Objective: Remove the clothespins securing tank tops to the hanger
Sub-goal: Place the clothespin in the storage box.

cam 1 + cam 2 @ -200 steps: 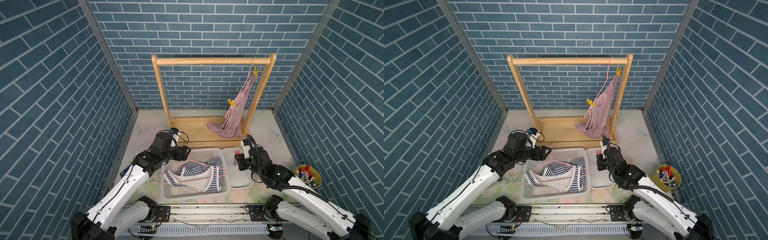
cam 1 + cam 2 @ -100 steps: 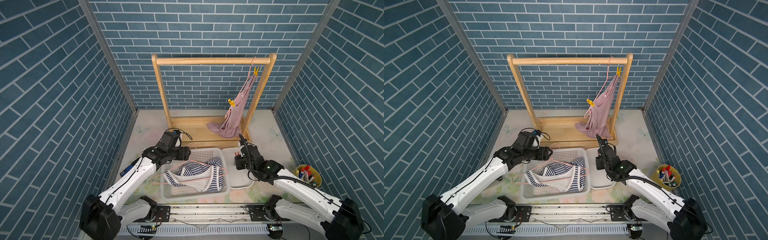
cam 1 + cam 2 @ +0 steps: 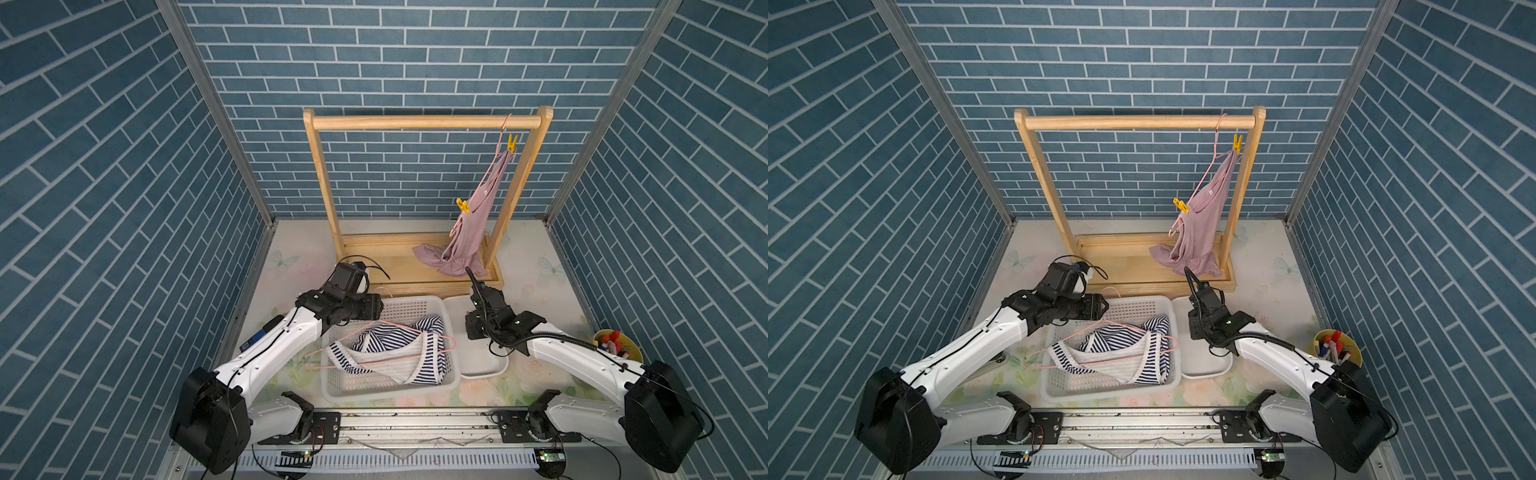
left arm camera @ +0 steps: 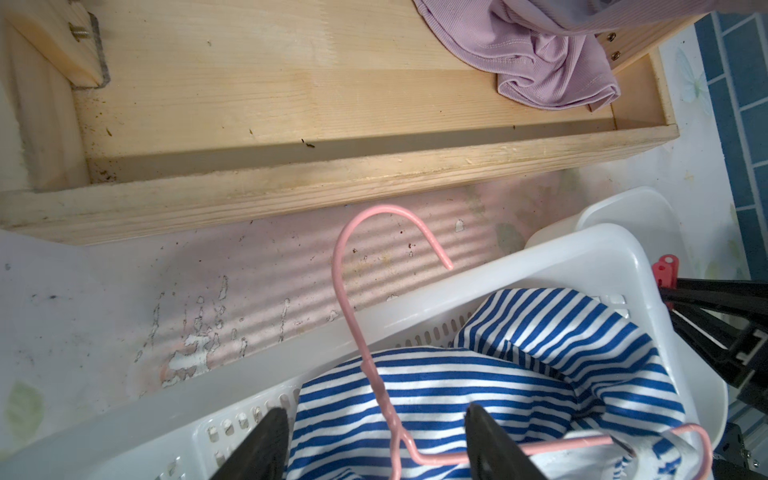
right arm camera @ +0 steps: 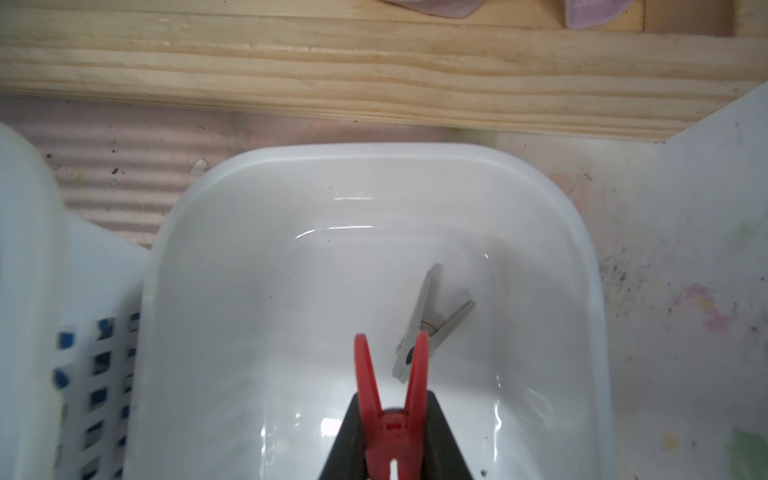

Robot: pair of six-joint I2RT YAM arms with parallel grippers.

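The bottom of the white tray is directly below my right gripper, so next I should lower it beside the grey clothespin (image 5: 428,316) and release the red clothespin there.
The navy-and-white striped tank top (image 3: 390,349) lies crumpled in the white basket (image 3: 390,395) on a pink hanger (image 4: 353,316). My left gripper (image 4: 380,436) hovers open over the basket's back left. The hanger's neck runs between its black fingers (image 4: 270,440), touching neither. My right gripper (image 5: 392,405) is shut on the red clothespin (image 5: 390,415) above the white tray (image 5: 374,166). A grey clothespin (image 5: 428,316) lies in that tray. The pink tank top (image 3: 473,224) hangs on a second hanger from the wooden rack (image 3: 424,122), held by two yellow clothespins (image 3: 512,142) (image 3: 462,205).
The rack's wooden base (image 4: 291,183) stands just behind the basket and tray, with the pink top's hem resting on it. A yellow cup of markers (image 3: 617,345) sits at the front right. Blue brick walls close in the sides and back.
My left gripper's jaws have narrowed somewhat around the hanger's neck. My right wrist has tilted over the tray, still holding the red clothespin.
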